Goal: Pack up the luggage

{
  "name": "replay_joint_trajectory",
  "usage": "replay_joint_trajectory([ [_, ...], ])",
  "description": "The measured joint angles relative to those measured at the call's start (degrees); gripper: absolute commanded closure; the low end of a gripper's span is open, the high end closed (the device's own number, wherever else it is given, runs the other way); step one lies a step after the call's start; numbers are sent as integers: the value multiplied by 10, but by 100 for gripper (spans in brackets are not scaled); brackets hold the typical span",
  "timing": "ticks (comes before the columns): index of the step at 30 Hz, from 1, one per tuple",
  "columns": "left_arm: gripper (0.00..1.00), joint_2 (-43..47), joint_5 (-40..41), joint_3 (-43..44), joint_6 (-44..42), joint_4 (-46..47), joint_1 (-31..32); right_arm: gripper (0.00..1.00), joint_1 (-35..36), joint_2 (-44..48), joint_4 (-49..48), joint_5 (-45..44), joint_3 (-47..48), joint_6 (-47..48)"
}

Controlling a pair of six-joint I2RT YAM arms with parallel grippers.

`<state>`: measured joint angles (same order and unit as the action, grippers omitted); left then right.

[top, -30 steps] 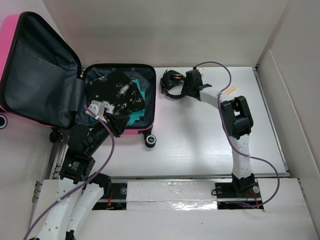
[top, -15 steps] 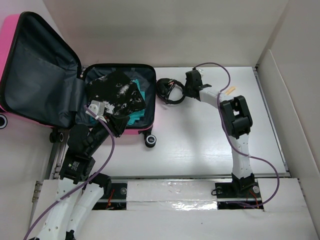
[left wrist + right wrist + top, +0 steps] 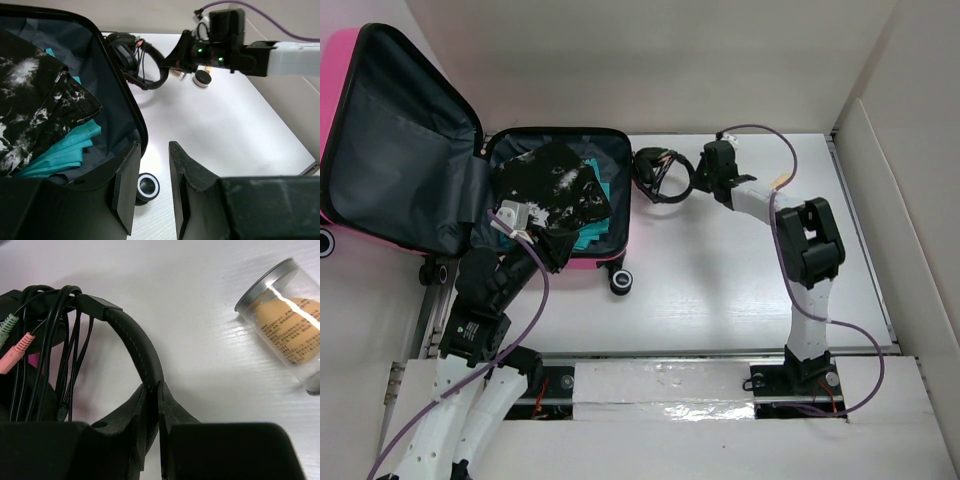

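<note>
My right gripper carries the headband up and over the luggage's rim next, then down by the teal garment (image 3: 602, 222).
The pink luggage (image 3: 334, 70) lies open at the back left, its lid (image 3: 400, 140) propped up and its grey-lined base (image 3: 612, 160) flat. A black-and-white patterned garment (image 3: 548, 185) and a teal one (image 3: 595, 238) lie in the base. My right gripper (image 3: 694, 177) is shut on the band of black headphones (image 3: 660, 175) just right of the luggage; the wrist view shows the band (image 3: 135, 340) pinched between the fingers (image 3: 172, 415). My left gripper (image 3: 555, 252) is open and empty at the luggage's near edge (image 3: 120, 95).
A clear cylinder holding an orange sponge (image 3: 287, 315) lies on the table beside the headphones. The headphone cables with pink and green plugs (image 3: 15, 352) hang bundled. A black luggage wheel (image 3: 621, 282) sticks out at the near right corner.
My right arm has shifted, its elbow swinging right, and the headphones have moved a little left toward the luggage. The left arm has not moved.
</note>
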<state>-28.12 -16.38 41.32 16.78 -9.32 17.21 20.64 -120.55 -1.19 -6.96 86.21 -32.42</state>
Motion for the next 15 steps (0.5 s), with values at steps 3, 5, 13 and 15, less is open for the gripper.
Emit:
replay_joint_trajectory([
  [3, 73, -1, 2, 0, 0, 0, 0, 100, -1, 52, -6, -14, -21, 2],
  [5, 72, -2, 2, 0, 0, 0, 0, 100, -2, 83, -13, -22, -30, 4],
  [13, 71, -3, 5, 0, 0, 0, 0, 100, -6, 162, -44, -30, -35, 26],
  [15, 71, -3, 5, 0, 1, 0, 0, 100, 2, 157, -35, -30, -16, 36],
])
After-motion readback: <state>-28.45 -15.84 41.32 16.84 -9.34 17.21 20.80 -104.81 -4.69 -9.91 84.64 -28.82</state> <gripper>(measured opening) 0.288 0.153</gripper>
